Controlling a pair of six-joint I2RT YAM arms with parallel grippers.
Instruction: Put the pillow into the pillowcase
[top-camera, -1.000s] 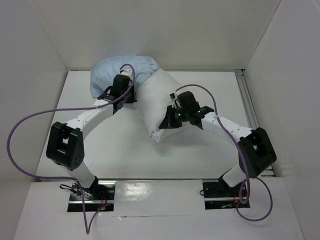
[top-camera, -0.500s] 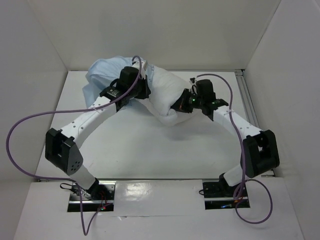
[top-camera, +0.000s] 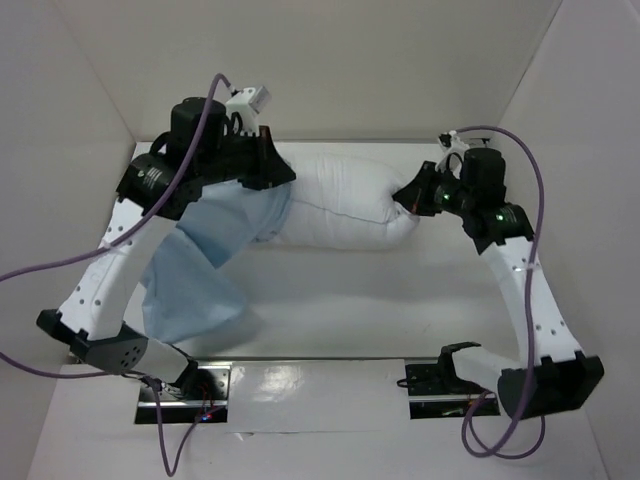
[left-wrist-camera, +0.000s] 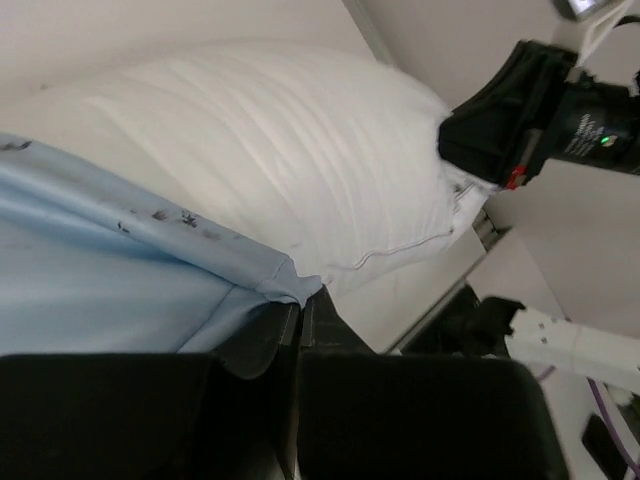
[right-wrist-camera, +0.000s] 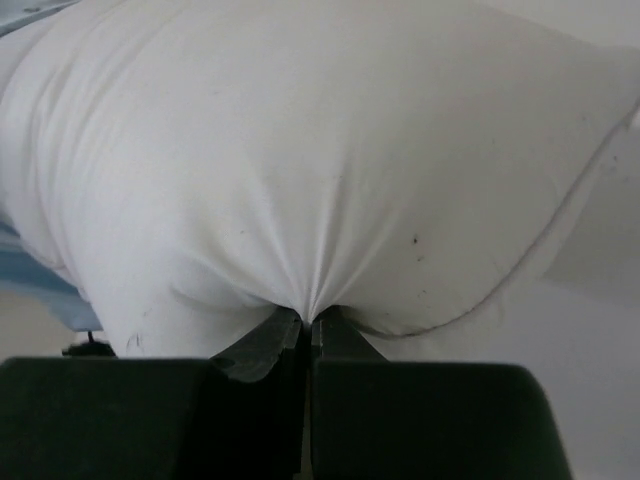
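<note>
The hem is still raised above the pillow. My left gripper next needs to go down and outward to the pillow's far edge (top-camera: 308, 157) (left-wrist-camera: 150, 72) to let go of the hem.
The white pillow (top-camera: 345, 200) hangs stretched across the back of the table between both arms. My right gripper (top-camera: 407, 196) is shut on its right end; in the right wrist view the pillow (right-wrist-camera: 320, 160) bunches into my closed gripper (right-wrist-camera: 308, 318). The light blue pillowcase (top-camera: 205, 260) covers the pillow's left end and droops down to the left front. My left gripper (top-camera: 282, 178) is raised and shut on the pillowcase's hem; the left wrist view shows the blue hem (left-wrist-camera: 270, 285) pinched in my gripper (left-wrist-camera: 298, 300), with the pillow (left-wrist-camera: 300, 160) beyond.
White walls (top-camera: 330, 60) close in the back and both sides. A metal rail (top-camera: 497, 200) runs along the table's right edge. Purple cables (top-camera: 40, 265) loop off both arms. The arm bases (top-camera: 185, 385) sit at the near edge.
Both arms have lifted and spread apart. The pillow went from bunched to stretched lengthwise, and the pillowcase swung from the back down to the left front.
</note>
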